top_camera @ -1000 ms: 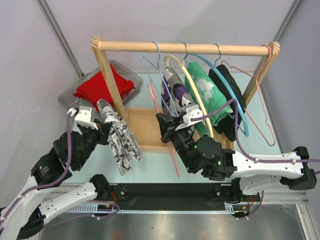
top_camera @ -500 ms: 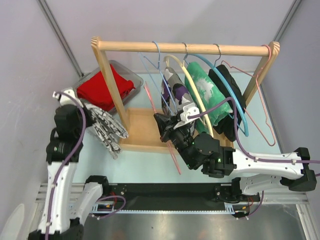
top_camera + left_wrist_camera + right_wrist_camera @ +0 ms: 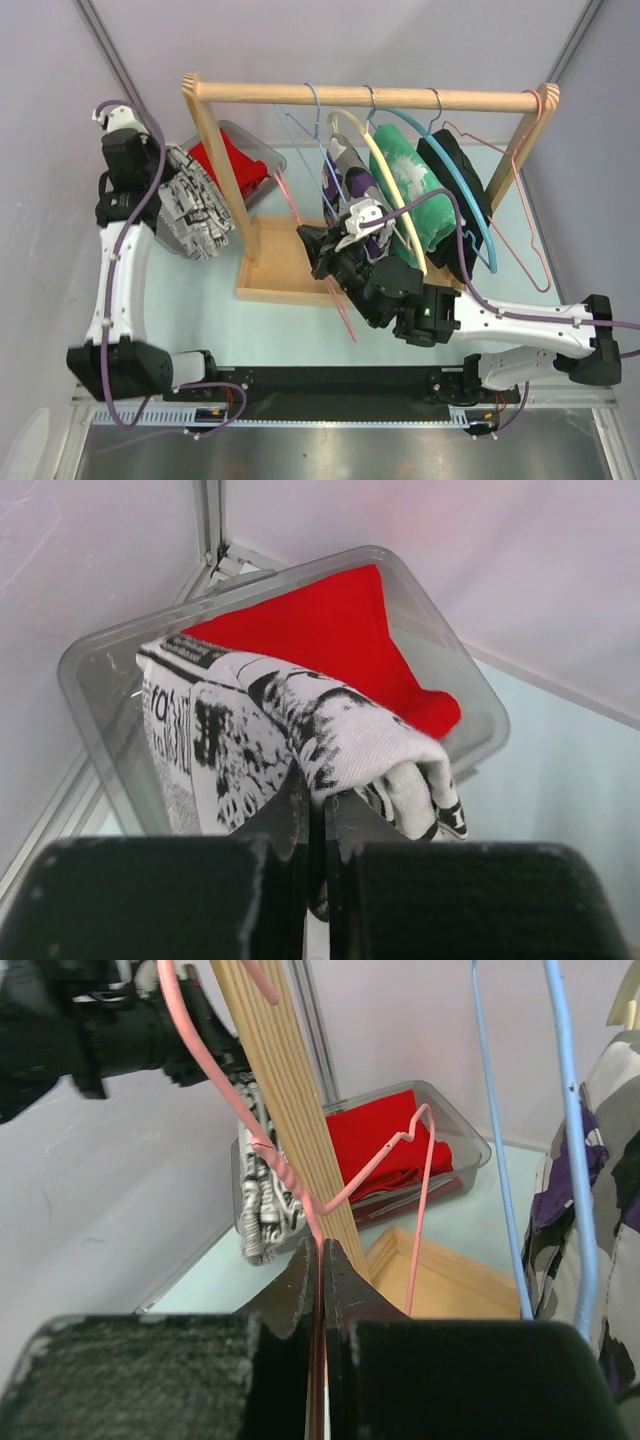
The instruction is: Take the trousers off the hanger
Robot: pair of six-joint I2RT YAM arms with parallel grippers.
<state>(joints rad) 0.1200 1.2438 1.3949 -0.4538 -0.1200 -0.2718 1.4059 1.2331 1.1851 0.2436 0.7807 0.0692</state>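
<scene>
My left gripper lowers toward the grey bin (image 3: 78,666) with the red cloth next and releases the fold there, since the trousers, clear of the hanger, hang above it.
The black-and-white patterned trousers (image 3: 196,206) (image 3: 300,708) are off the hanger, bunched and hanging from my left gripper (image 3: 318,782) (image 3: 168,172), which is shut on a fold of them. They hang over the grey bin (image 3: 78,666) at the back left, partly covering the red cloth (image 3: 345,630) inside. The bare pink wire hanger (image 3: 283,1182) (image 3: 341,306) is pinched near its twisted neck by my shut right gripper (image 3: 321,1250) (image 3: 316,250), in front of the rack's left post.
The wooden rack (image 3: 370,97) with its tray base (image 3: 272,262) fills the middle. Hangers on the rail carry a purple-patterned garment (image 3: 350,182), a green one (image 3: 412,186) and a black one (image 3: 456,190). An empty pink hanger (image 3: 532,232) hangs at the right end.
My left arm has swung from the near left up to the back left, carrying the trousers over the bin. My right gripper has shifted slightly left with the pink hanger.
</scene>
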